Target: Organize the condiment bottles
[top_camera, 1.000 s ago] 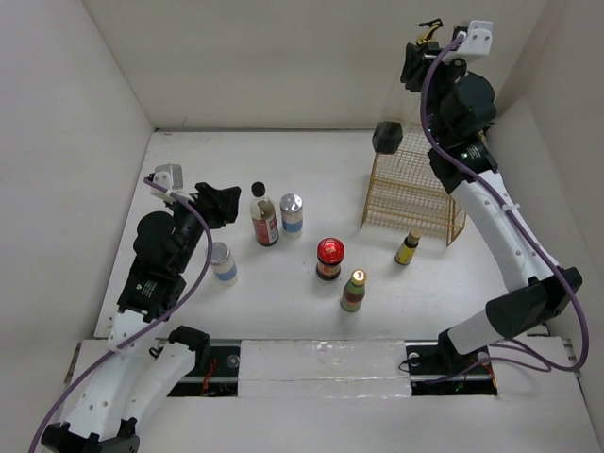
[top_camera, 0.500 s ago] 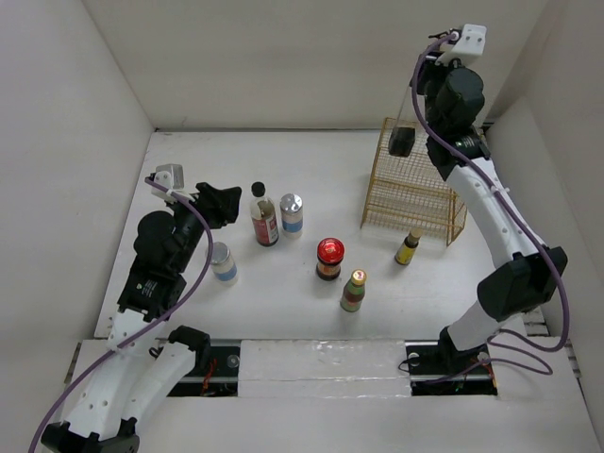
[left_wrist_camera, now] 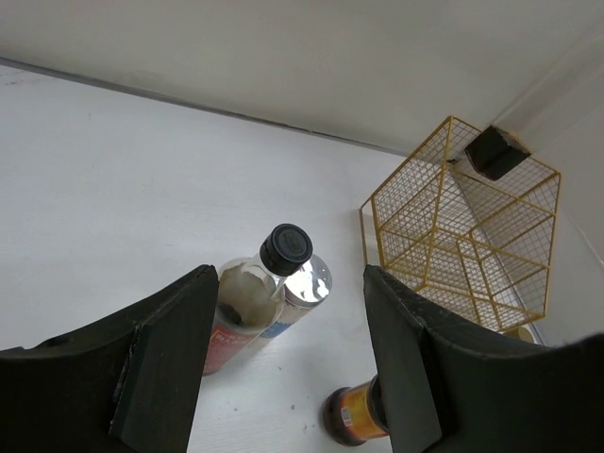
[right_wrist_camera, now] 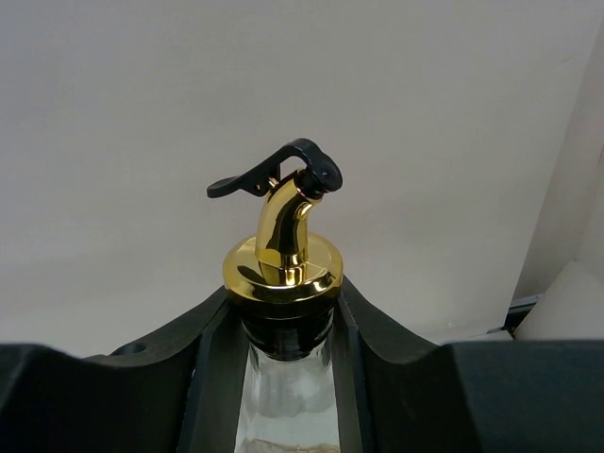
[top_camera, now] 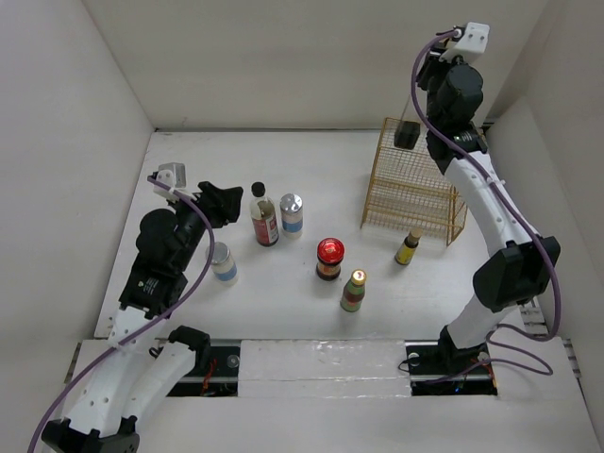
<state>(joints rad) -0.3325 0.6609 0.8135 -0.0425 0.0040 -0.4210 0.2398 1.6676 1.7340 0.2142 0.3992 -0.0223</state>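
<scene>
I will lower the bottle with my right gripper next, to set it down inside (top_camera: pixel 407 155) and open. The bottle's dark lower end hangs over the back corner of the gold wire basket.
My right gripper (top_camera: pixel 429 71) is raised high at the back right. It is shut on the neck of the clear pump-top bottle (right_wrist_camera: pixel 283 260), whose dark lower end (top_camera: pixel 408 135) hangs over the back left top corner of the gold wire basket (top_camera: pixel 411 193). My left gripper (top_camera: pixel 222 203) is open and empty, just left of the red-labelled black-capped bottle (top_camera: pixel 263 219) and a silver-lidded blue-labelled jar (top_camera: pixel 292 214). Both show between its fingers in the left wrist view, the bottle (left_wrist_camera: pixel 253 302) and the jar (left_wrist_camera: pixel 310 281). The second silver-lidded jar (top_camera: pixel 223 261), red-lidded dark jar (top_camera: pixel 329 258), green gold-capped bottle (top_camera: pixel 354 290) and small yellow bottle (top_camera: pixel 408 247) stand upright on the table.
The basket (left_wrist_camera: pixel 462 236) stands at the back right near the right wall. White walls close the table on the left, back and right. The arm bases sit at the near edge.
My right arm has carried the pump-top bottle a little right, from over the left edge of the basket to further in over its back left corner. The left arm has barely shifted.
</scene>
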